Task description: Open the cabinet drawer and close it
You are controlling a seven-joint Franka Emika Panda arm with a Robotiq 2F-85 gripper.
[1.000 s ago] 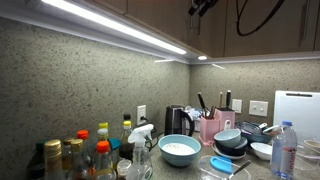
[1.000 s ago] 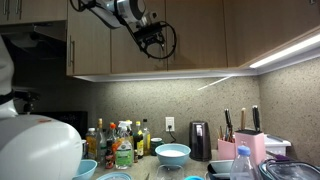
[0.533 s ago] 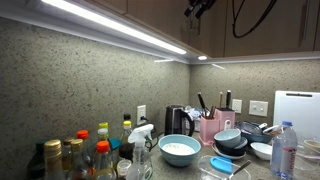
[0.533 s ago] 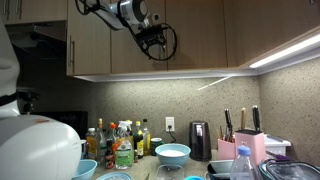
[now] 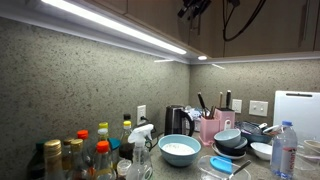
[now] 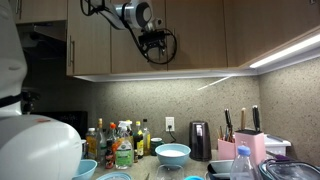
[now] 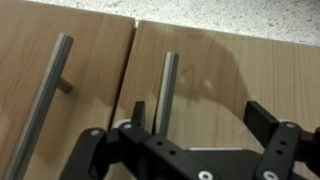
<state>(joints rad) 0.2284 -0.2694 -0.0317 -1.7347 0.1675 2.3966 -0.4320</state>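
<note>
My gripper shifts to the left in the wrist view next, toward the neighbouring door. It then closes on the bar handle (image 7: 166,94), since the handle is nearer one finger.
In the wrist view two brown wooden cabinet doors meet at a seam. The cabinet drawer (image 7: 240,70) is the right-hand door, shut flat, with a slim silver bar handle (image 7: 168,85) near its edge. My gripper (image 7: 200,115) is open and empty. Its left finger sits just beside the handle without gripping it, and its right finger is over bare wood. The neighbouring door has its own handle (image 7: 50,95). In both exterior views the gripper (image 6: 152,38) (image 5: 190,10) is raised in front of the wall cabinets (image 6: 128,58).
Below, the counter holds several bottles (image 6: 120,145) (image 5: 85,155), a light blue bowl (image 6: 172,153) (image 5: 180,150), a black kettle (image 5: 178,121), a pink knife block (image 6: 247,146) and a water bottle (image 5: 285,150). A light strip (image 5: 110,27) runs under the cabinets.
The gripper has shifted a little to the left, towards the cabinet fronts, in the first exterior view. The doors stay shut.
</note>
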